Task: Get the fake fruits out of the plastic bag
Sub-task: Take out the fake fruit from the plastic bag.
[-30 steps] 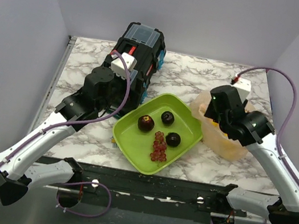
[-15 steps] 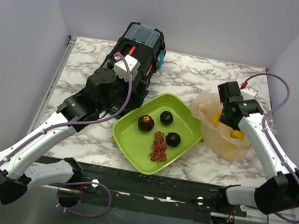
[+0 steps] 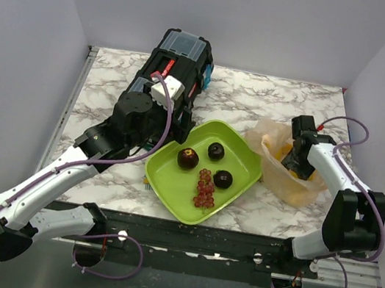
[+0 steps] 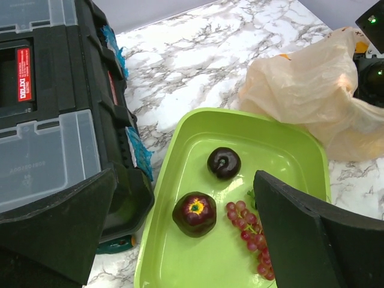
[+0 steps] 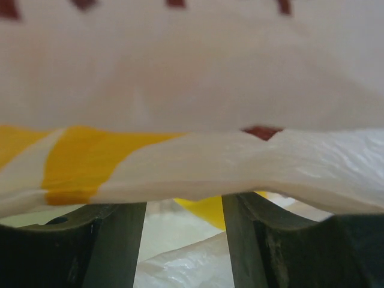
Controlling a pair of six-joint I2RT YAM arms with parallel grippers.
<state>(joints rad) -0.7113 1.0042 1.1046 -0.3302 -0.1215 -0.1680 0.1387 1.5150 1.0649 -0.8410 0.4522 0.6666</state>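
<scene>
My right gripper lowers deeper into the bag next, as a yellow fruit shows between my fingertips. It then closes around the yellow fruit.
The peach plastic bag (image 3: pixel 279 180) lies crumpled right of the green tray (image 3: pixel 170 185). My right gripper (image 3: pixel 295 162) reaches down into its mouth. In the right wrist view bag film (image 5: pixel 240 162) drapes over the fingers (image 5: pixel 120 240); they stand apart, tips hidden, with a yellow fruit (image 5: pixel 207 210) showing in the gap. Yellow print (image 3: pixel 281 154) shows on the bag. On the tray (image 4: pixel 282 150) lie dark maroon fruits (image 4: pixel 224 162) (image 4: pixel 194 213) and a red grape bunch (image 4: pixel 247 223). My left gripper (image 4: pixel 185 180) hangs wide open over the tray's left edge, holding nothing.
A black toolbox (image 3: pixel 180 67) with clear lids stands at the back left, right beside my left gripper (image 3: pixel 156 132). The same toolbox (image 4: pixel 48 120) fills the left of the left wrist view. The marble table (image 3: pixel 246 94) ends in a wall behind.
My right gripper has swung down and to the right, into the bag, and the arm has folded back toward the right edge. The left gripper has crept slightly to the right, over the tray.
</scene>
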